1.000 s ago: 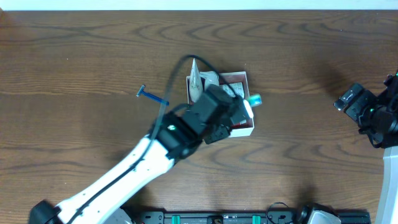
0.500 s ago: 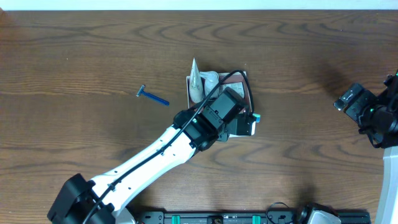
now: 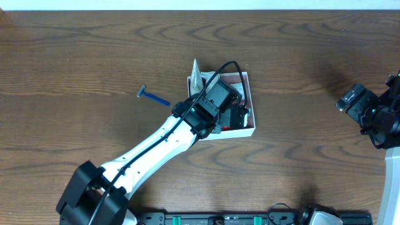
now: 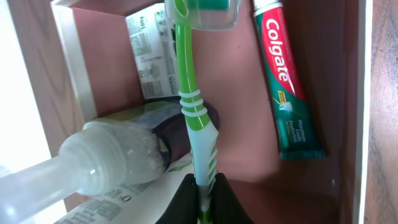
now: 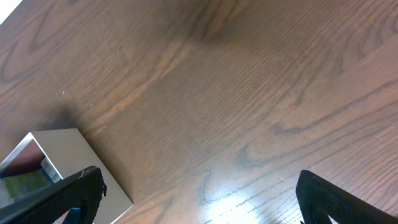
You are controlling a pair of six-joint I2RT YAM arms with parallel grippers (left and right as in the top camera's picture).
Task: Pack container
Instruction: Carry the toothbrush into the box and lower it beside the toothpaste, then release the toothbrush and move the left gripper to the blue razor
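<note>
The toothbrush [image 4: 189, 99] goes down next from my left gripper onto the open part of the container's bare bottom beside the Colgate tube, since that lies below the gripper.
The container [image 3: 249, 80] is a shallow square white box with a reddish-brown inside, at the table's middle. My left gripper [image 4: 204, 193] is shut on a green and white toothbrush [image 4: 189, 99] and holds it inside the container [image 4: 69, 68]. A Colgate toothpaste tube [image 4: 286, 81] lies on the box floor to the right of the brush. A clear bottle with a ribbed cap [image 4: 106, 162] and a printed white tube [image 4: 152, 56] lie at its left. My right gripper [image 5: 196, 199] is open and empty over bare wood, at the table's right edge [image 3: 369, 115].
A blue razor [image 3: 153, 97] lies on the wood left of the container. A white pointed tube [image 3: 195, 78] sticks out past the box's far left corner. The box's outer wall [image 5: 68, 155] shows at the lower left of the right wrist view.
My left arm has swung over the container and the toothbrush has come from the box's right rim to inside it. The right arm has not moved.
</note>
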